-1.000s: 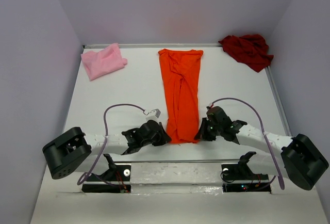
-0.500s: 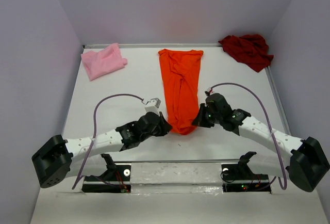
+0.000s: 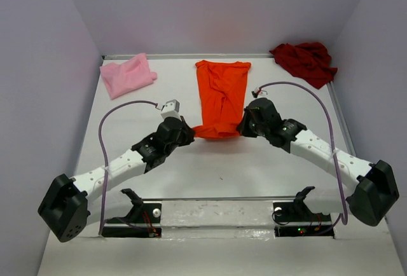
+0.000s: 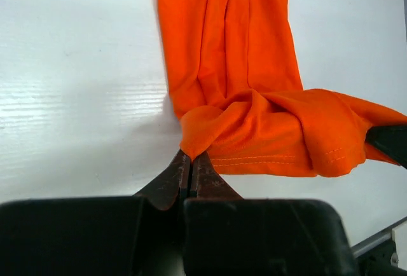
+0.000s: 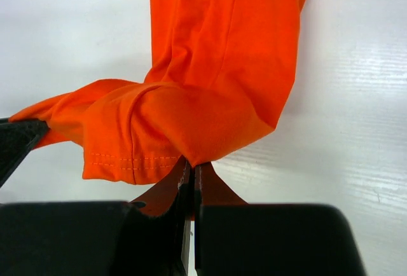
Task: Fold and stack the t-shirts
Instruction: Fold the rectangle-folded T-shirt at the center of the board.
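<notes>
My right gripper carries the orange t-shirt's hem corner outward next and releases it onto the t-shirt's middle (image 3: 233, 100) (image 5: 261, 28). The raised hem still sags at the t-shirt's near end.
The bright orange t-shirt (image 3: 221, 91) lies as a long strip down the middle of the table, its near hem lifted and doubled back over itself. My left gripper (image 3: 191, 131) is shut on the hem's left corner (image 4: 194, 142). My right gripper (image 3: 242, 127) is shut on the right corner (image 5: 197, 152). The raised hem (image 4: 299, 139) sags between the two grippers (image 4: 189, 155) (image 5: 193, 163). A light pink t-shirt (image 3: 127, 75) lies crumpled at the back left. A dark red t-shirt (image 3: 305, 61) is bunched in the back right corner.
Purple cables (image 3: 121, 112) (image 3: 305, 98) loop above both arms. The walls (image 3: 51, 98) close in on both sides and the back. A metal rail (image 3: 216, 200) runs along the near edge by the arm bases.
Both grippers have moved away from the near edge toward the back, carrying the orange shirt's near hem up and over the rest of the shirt. Both arms have stretched out.
</notes>
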